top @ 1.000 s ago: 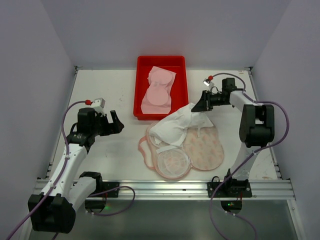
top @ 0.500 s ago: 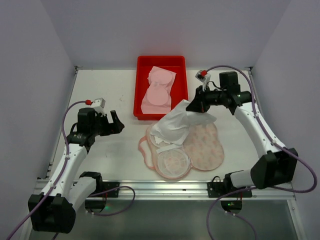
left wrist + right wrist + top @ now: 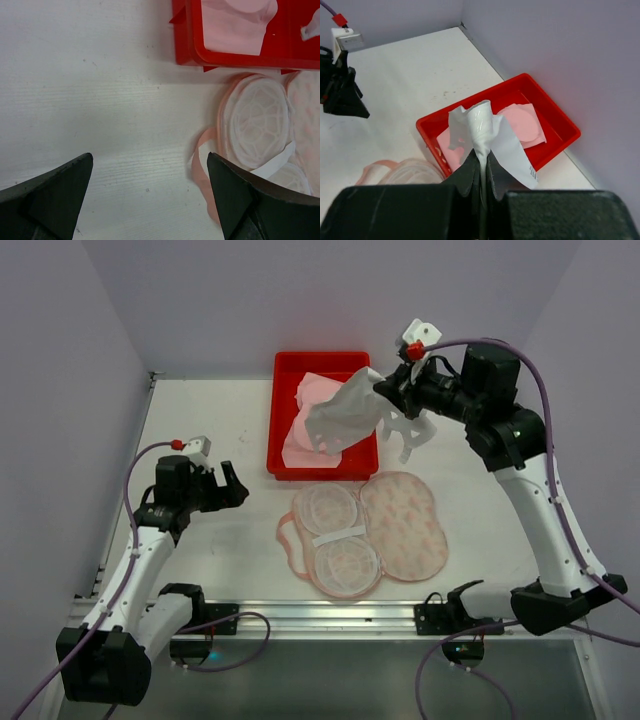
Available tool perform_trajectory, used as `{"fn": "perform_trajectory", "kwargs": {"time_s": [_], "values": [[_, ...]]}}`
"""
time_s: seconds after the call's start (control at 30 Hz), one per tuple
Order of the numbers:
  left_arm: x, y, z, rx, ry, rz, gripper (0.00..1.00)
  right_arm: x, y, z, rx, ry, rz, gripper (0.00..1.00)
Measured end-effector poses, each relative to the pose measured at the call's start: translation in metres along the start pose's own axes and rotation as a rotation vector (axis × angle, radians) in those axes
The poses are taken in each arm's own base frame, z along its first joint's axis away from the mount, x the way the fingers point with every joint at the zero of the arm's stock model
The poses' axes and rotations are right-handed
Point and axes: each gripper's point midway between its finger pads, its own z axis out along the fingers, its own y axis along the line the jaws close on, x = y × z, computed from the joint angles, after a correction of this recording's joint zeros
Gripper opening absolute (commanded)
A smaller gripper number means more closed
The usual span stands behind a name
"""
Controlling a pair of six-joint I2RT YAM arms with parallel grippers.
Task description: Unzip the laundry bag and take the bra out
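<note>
The right gripper carries the bra (image 3: 345,415) across and down toward the pink padded garment next, because the bra hangs partly past the red tray's edge.
The laundry bag (image 3: 405,525) lies open and flat at the middle of the table, its printed half to the right and its pale mesh-lined half (image 3: 340,540) to the left. My right gripper (image 3: 385,392) is shut on the bra (image 3: 345,415), a crumpled white garment, and holds it in the air over the right side of the red tray (image 3: 272,440). A white strap (image 3: 408,435) dangles below it. In the right wrist view the bra (image 3: 482,130) is pinched between my fingers (image 3: 470,172). My left gripper (image 3: 235,488) is open and empty, low, left of the bag (image 3: 257,120).
A pale pink padded garment (image 3: 310,435) lies in the red tray at the back of the table; it also shows in the right wrist view (image 3: 522,125). The bag's pink loop (image 3: 200,155) lies on the table near my left gripper. Grey walls enclose the table on three sides.
My right gripper has lifted the bra off the open bag and carried it up and back, over the red tray. The bag lies uncovered. The left arm has not moved.
</note>
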Motion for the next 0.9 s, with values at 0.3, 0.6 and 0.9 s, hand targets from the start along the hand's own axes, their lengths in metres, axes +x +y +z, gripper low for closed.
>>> {"fn": "perform_trajectory", "kwargs": {"time_s": [0.3, 0.6, 0.9], "values": [[0.004, 0.003, 0.005, -0.008, 0.025, -0.007, 1.0, 0.01, -0.024, 0.045, -0.015, 0.038, -0.13, 0.0], [0.006, 0.003, 0.006, -0.009, 0.032, -0.008, 1.0, 0.022, -0.027, 0.067, -0.081, 0.073, -0.18, 0.0], [0.008, 0.004, 0.008, -0.01, 0.044, -0.011, 1.0, 0.07, -0.08, 0.14, 0.052, 0.156, -0.202, 0.0]]}}
